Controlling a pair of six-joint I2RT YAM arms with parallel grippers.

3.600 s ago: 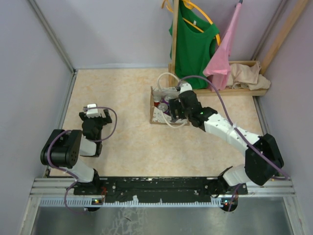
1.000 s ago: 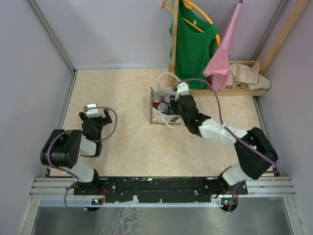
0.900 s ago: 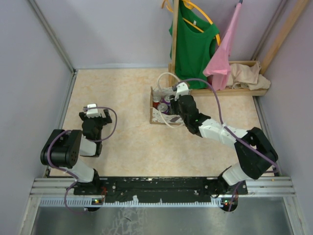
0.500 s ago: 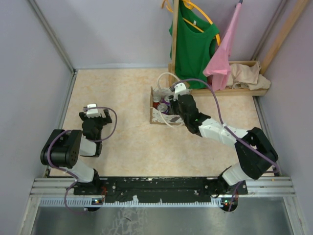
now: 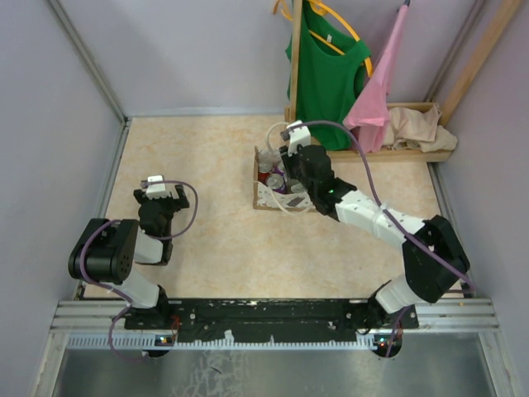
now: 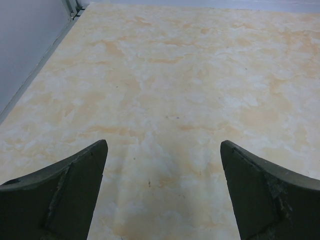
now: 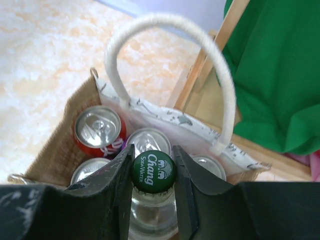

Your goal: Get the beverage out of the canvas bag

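I need to move my right gripper to the bare tabletop below it and to its right in the top view, clear of the bag (image 5: 266, 197). Then I need to lower the bottle and release it there.
The canvas bag (image 7: 55, 155) stands open below my right wrist, its white loop handle (image 7: 165, 22) arching over it. Inside are a red can (image 7: 100, 127) and several silver-topped cans (image 7: 147, 140). The beverage in my grip is a clear glass bottle (image 7: 152, 212) with a green "Chang Soda Water" cap (image 7: 153, 172). My right gripper (image 7: 152, 159) is shut on the bottle's neck just under the cap. From above, the right gripper (image 5: 291, 171) hangs over the bag (image 5: 266, 197). My left gripper (image 6: 162, 167) is open over bare tabletop, at the left (image 5: 157, 188).
A wooden rack (image 5: 294, 74) stands just behind the bag, carrying a green shirt (image 5: 329, 74) and a pink cloth (image 5: 378, 91). A plain tan cloth (image 5: 417, 128) lies in its base. Grey walls close in the left, back and right.
My right gripper has closed on the bottle's neck, and its wrist has shifted toward the far left above the bag. The left arm has not moved.
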